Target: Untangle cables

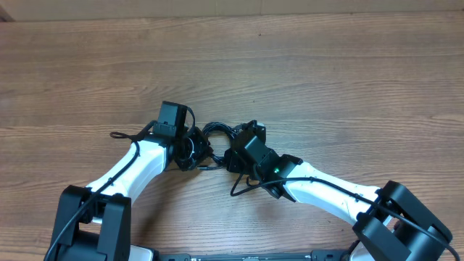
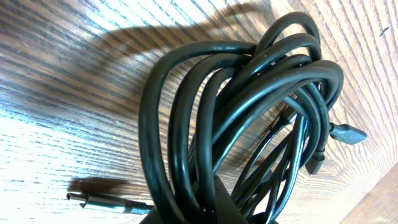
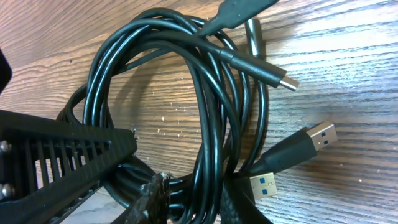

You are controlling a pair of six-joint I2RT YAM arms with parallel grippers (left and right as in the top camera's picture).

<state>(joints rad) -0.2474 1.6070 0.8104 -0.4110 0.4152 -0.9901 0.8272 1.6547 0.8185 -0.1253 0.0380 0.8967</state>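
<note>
The left gripper's parts of the cables go up next, tilt upward and travel outward, since clear wood lies outward. My left gripper releases them where the cable loops have room.
The cables [image 1: 214, 133] lie as one tangled black bundle at the table's middle, between my two grippers. In the left wrist view the cables [image 2: 249, 93] loop over the wood, and my left gripper [image 2: 211, 210] is shut on strands at the bundle's near end. One metal plug [image 2: 93, 200] lies to the left and another plug [image 2: 348, 134] to the right. In the right wrist view my right gripper [image 3: 196, 205] stands open around several strands of the cables [image 3: 205, 93], with a gap left of them. Two USB plugs [image 3: 320, 137] [image 3: 264, 185] lie to the right.
The wooden table [image 1: 326, 65] stretches far behind the bundle. My left arm [image 1: 130, 170] and right arm [image 1: 326, 192] reach in from the near edge, each with its own thicker black wire. My left gripper [image 1: 190, 148] and right gripper [image 1: 235, 150] are close together.
</note>
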